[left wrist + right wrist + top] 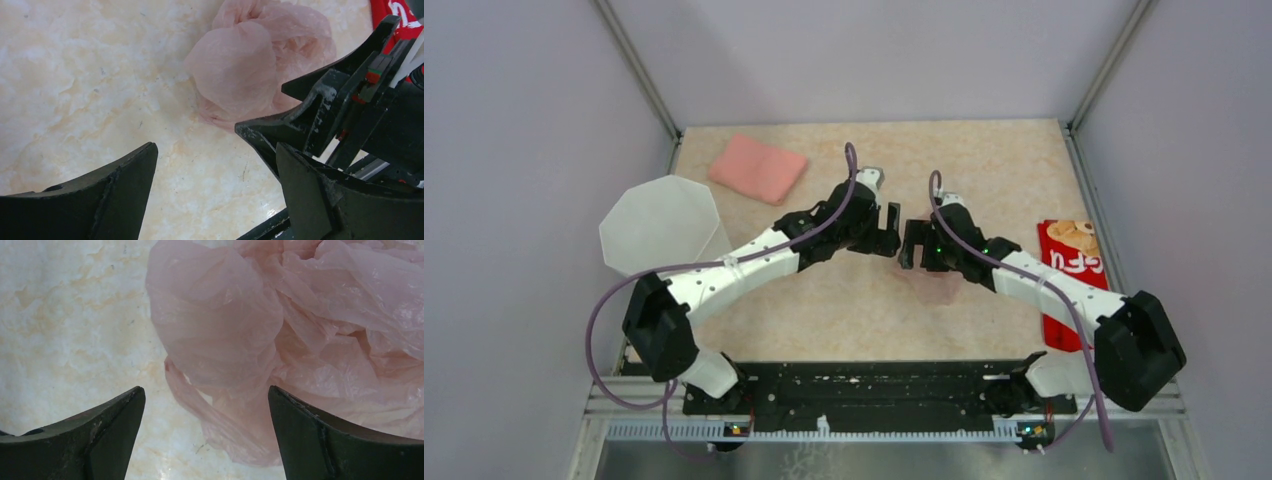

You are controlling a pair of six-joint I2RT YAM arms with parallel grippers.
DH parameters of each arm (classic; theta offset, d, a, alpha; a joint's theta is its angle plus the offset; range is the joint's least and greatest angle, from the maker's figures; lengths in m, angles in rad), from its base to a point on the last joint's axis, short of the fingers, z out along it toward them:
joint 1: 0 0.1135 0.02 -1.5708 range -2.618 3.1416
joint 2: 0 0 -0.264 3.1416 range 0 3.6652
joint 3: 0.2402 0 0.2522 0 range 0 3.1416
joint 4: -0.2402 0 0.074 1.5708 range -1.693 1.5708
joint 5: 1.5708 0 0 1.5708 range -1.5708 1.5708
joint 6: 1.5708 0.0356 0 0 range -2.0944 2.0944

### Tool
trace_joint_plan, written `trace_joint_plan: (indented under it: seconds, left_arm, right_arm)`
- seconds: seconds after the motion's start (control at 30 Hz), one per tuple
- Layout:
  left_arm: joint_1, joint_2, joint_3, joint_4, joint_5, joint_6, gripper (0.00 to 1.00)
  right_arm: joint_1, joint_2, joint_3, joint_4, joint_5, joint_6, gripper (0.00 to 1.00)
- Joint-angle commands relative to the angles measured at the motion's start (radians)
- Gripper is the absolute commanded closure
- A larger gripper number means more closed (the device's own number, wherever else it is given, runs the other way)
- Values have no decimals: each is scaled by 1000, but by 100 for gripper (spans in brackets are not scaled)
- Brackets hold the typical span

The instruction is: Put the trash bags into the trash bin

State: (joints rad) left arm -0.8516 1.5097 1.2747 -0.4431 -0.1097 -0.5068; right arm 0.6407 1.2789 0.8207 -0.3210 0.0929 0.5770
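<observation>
The puffed fold of the pale pink trash bag bulges in line with my open fingers. My right gripper needs to move down onto it.
The pale pink film trash bag lies crumpled on the marbled table under my right gripper; it also shows in the left wrist view and faintly in the top view. My right gripper is open just above it, with the bag's lower edge between the fingers. My left gripper is open and empty over bare table, close beside the bag. In the top view the left gripper and right gripper face each other, nearly touching. The white faceted trash bin stands at the far left.
A folded salmon-pink cloth lies at the back left. A flat red packet lies along the right edge, partly under the right arm; its corner shows in the left wrist view. Grey walls enclose the table.
</observation>
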Motion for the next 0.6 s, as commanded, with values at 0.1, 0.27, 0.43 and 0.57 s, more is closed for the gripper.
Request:
trace_joint_plan:
  seconds: [0.1, 0.27, 0.43, 0.57]
  left_arm:
    - [6, -77, -94, 49, -53, -112, 6]
    - [10, -102, -101, 35, -39, -180, 7]
    - [49, -124, -96, 49, 28, -285, 8]
    - [94, -148, -106, 76, 76, -387, 9]
  right_arm:
    - [11, 108, -18, 140, 77, -22, 11]
    - [11, 160, -33, 193, 74, 0, 28]
    - [-23, 166, -19, 249, 17, 45, 73]
    - [-33, 127, -17, 306, -36, 110, 100]
